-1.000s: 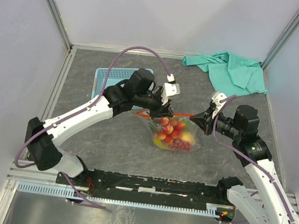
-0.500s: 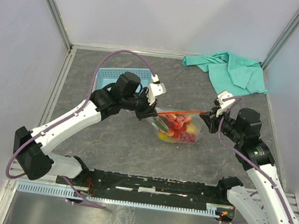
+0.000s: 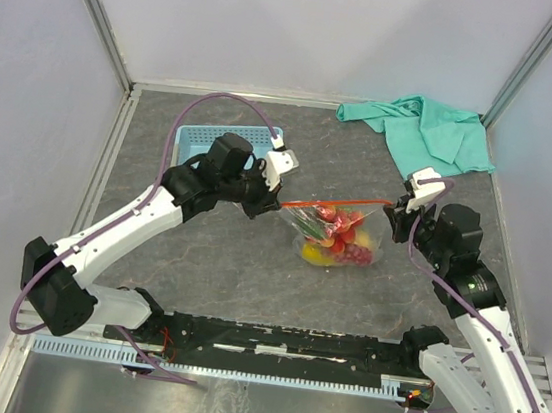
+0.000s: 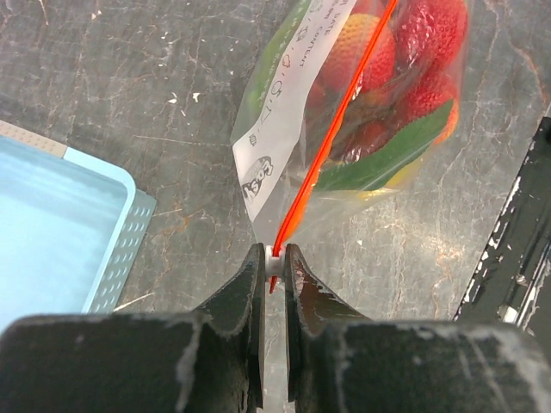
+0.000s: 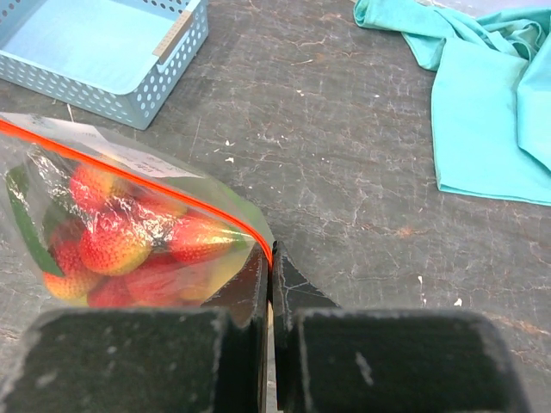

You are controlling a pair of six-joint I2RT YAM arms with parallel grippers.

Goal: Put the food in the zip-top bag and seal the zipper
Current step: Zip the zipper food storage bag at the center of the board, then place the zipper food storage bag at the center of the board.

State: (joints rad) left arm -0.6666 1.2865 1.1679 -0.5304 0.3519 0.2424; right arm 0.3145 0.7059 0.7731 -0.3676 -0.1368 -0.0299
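Observation:
The white slider (image 4: 273, 259) is already at the zipper's end. My left gripper will next move outward, then down toward the tabletop (image 4: 191, 168) beside the basket, and let go of the slider.
The clear zip-top bag (image 3: 338, 236) hangs between my two grippers, stretched taut above the table. The food (image 3: 335, 242) is inside it: red strawberries, a yellow fruit and green leaves show through the plastic. My left gripper (image 3: 278, 203) is shut on the white slider (image 4: 273, 259) at the left end of the red-orange zipper (image 3: 335, 203). My right gripper (image 3: 393, 210) is shut on the bag's right corner, at the zipper's other end (image 5: 265, 250). The bag (image 5: 129, 224) and its food (image 5: 112, 245) fill the left of the right wrist view.
The light blue lattice basket (image 3: 203, 141) stands behind my left arm, and its corner (image 4: 52, 224) shows in the left wrist view. A teal cloth (image 3: 426, 129) lies at the back right, also in the right wrist view (image 5: 482, 95). Grey walls close in the table.
My left gripper has slid left along the zipper, away from the right gripper. The right gripper shifted slightly right and back. The bag's mouth is now drawn into a straight line.

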